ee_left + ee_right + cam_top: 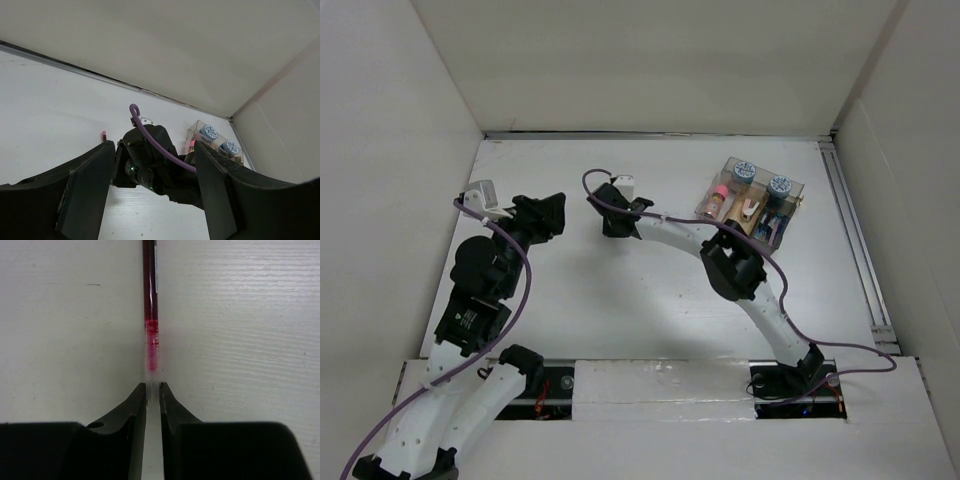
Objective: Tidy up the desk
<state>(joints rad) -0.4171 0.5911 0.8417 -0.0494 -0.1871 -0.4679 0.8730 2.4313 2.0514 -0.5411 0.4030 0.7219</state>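
Observation:
My right gripper moves up and to the right in the top view next, over the box's rail-side compartment (770, 227), and releases the pen, as slim items lie there.
On the white desk (620, 300) lies a slim dark red pen (150, 290) with a pink band and a clear end. My right gripper (153, 386) points down at the desk's middle back (617, 222), its jaws closed narrowly on the pen's clear end. From above the pen is hidden under that gripper. In the left wrist view only a small pink tip (104, 134) shows beside the right wrist. My left gripper (154, 147) hovers just left of the right one (552, 215), open, with nothing between its fingers.
A small clear compartment box (750, 203) with blue-capped items and a pink one sits at the back right, also seen from the left wrist (215, 140). A metal rail (855, 240) runs along the desk's right edge. White walls enclose the desk.

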